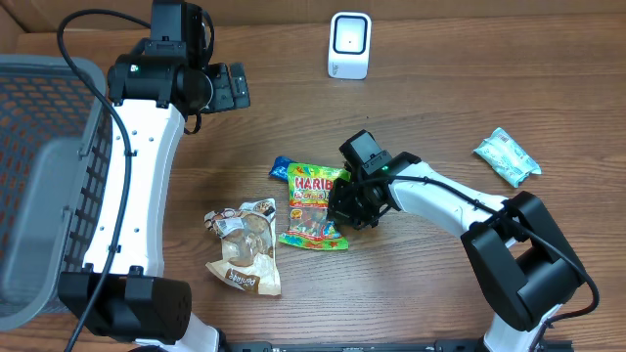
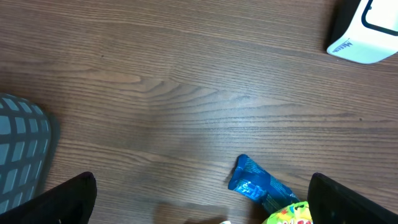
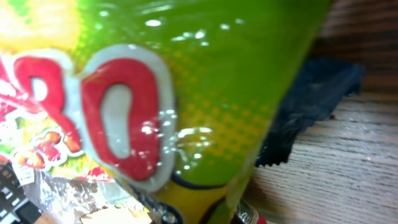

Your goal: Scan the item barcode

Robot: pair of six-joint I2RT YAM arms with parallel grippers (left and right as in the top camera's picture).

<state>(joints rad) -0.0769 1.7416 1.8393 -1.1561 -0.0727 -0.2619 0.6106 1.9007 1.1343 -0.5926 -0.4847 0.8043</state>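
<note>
The right gripper lifts and flips the bag next, releasing it while still above the table, since bare tabletop lies to the gripper's right in the overhead view.
A green and yellow Haribo bag is held up over the table's middle. Its barcode does not show. My right gripper is down at the bag's right edge and shut on it. In the right wrist view the Haribo bag fills almost the whole frame and hides the fingers. The white scanner stands at the far edge of the table, and its corner shows in the left wrist view. My left gripper hangs open high at the back left, holding nothing.
A blue packet pokes out from under the Haribo bag's top left corner. A brown snack bag lies to the front left. A teal packet rests at the right. A grey mesh basket stands along the left edge.
</note>
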